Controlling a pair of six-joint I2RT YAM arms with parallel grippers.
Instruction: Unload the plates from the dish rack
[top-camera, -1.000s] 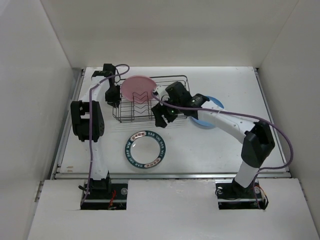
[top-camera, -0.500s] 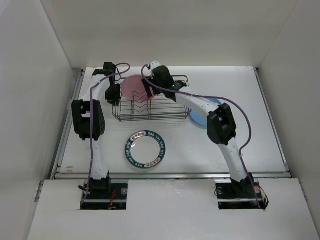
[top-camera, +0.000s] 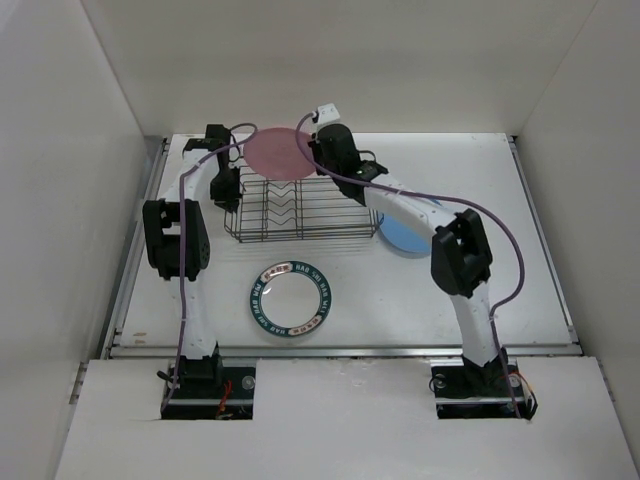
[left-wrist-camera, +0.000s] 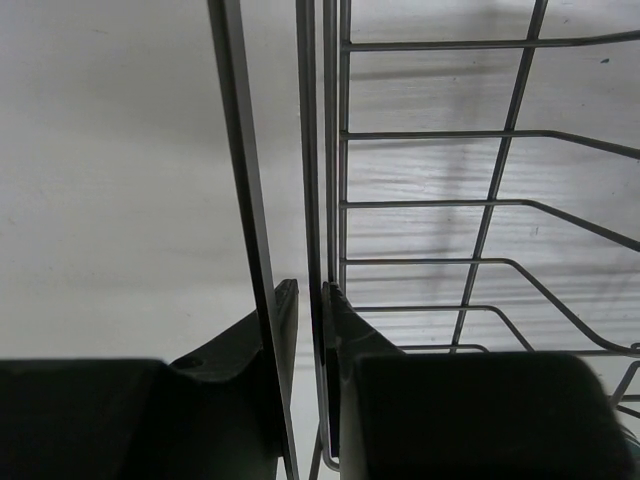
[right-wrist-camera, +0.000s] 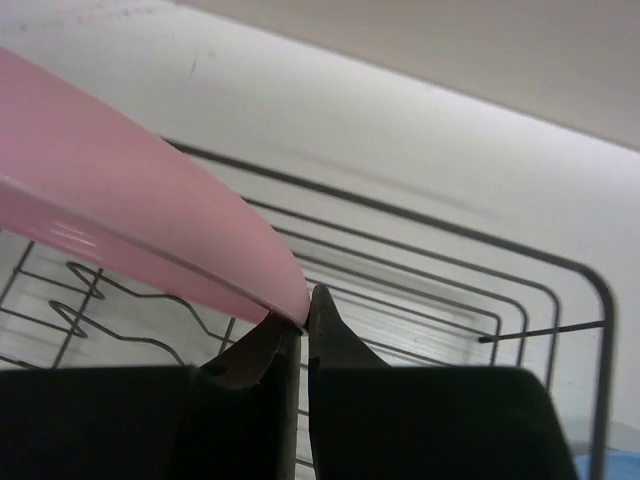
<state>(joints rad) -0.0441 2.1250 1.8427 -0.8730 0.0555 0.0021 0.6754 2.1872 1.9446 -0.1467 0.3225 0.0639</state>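
Next, the right gripper raises the pink plate and swings to the right in the top view, then lowers it onto the blue plate (top-camera: 408, 231) (right-wrist-camera: 613, 466).
The pink plate (top-camera: 277, 151) is tilted up over the back left of the dish rack (top-camera: 300, 210); in the right wrist view its rim (right-wrist-camera: 130, 220) runs into my jaws. My right gripper (top-camera: 310, 152) (right-wrist-camera: 303, 305) is shut on the plate's right edge. My left gripper (top-camera: 226, 186) (left-wrist-camera: 310, 290) is shut on a level wire of the dish rack's left side (left-wrist-camera: 440, 205). No plates show inside the rack (right-wrist-camera: 420, 270). A blue plate (top-camera: 410, 232) lies flat on the table right of the rack, partly under my right arm. A white plate with a dark teal lettered rim (top-camera: 291, 299) lies in front of the rack.
White walls enclose the table on the left, back and right. The table's front edge (top-camera: 340, 350) runs just ahead of the two arm bases. My right arm arches over the rack's right end.
My right arm swung from the rack's front to its back left, shut on the pink plate's rim and raised the plate out of the rack. The left arm has not moved.
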